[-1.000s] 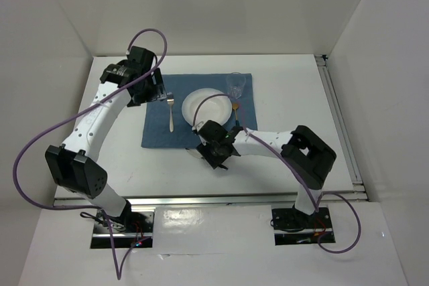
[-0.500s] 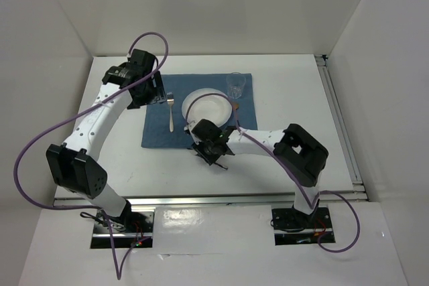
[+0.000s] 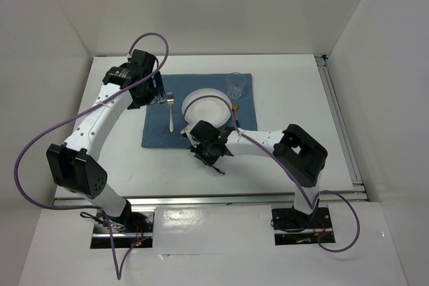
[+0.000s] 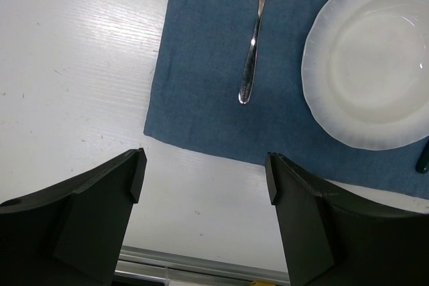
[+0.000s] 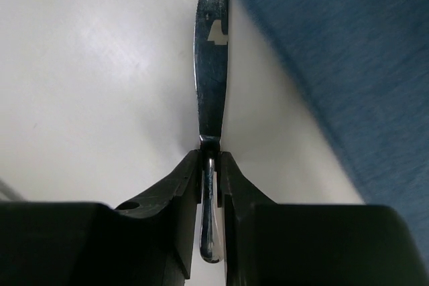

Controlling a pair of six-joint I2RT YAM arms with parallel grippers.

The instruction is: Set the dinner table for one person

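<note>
The bare placemat strip (image 3: 247,116) is beside the dark-handled utensil. My right gripper will next turn up, outward and to the right in the top view and release the knife on that strip.
On the white dinner table (image 3: 288,98) lies a blue placemat (image 3: 157,128) with a white plate (image 3: 208,106), a fork (image 3: 171,113) to its left and a clear glass (image 3: 235,86) at its far right corner. My right gripper (image 3: 208,149) is shut on a metal knife (image 5: 212,65), gripped by the handle just off the placemat's front edge (image 5: 348,65), low over the table. In the top view the end of the knife's handle sticks out from under the gripper. My left gripper (image 3: 155,92) is open and empty, above the placemat's far left edge. The fork (image 4: 253,45) and plate (image 4: 375,58) also show in the left wrist view.
A utensil with a dark handle and orange end (image 3: 236,110) lies right of the plate. A metal rail (image 3: 201,199) runs along the table's front edge and another (image 3: 338,118) along its right side. White walls enclose the back and sides.
My right gripper has moved a little to the left along the placemat's front edge, with the knife in it. The left arm has not moved.
</note>
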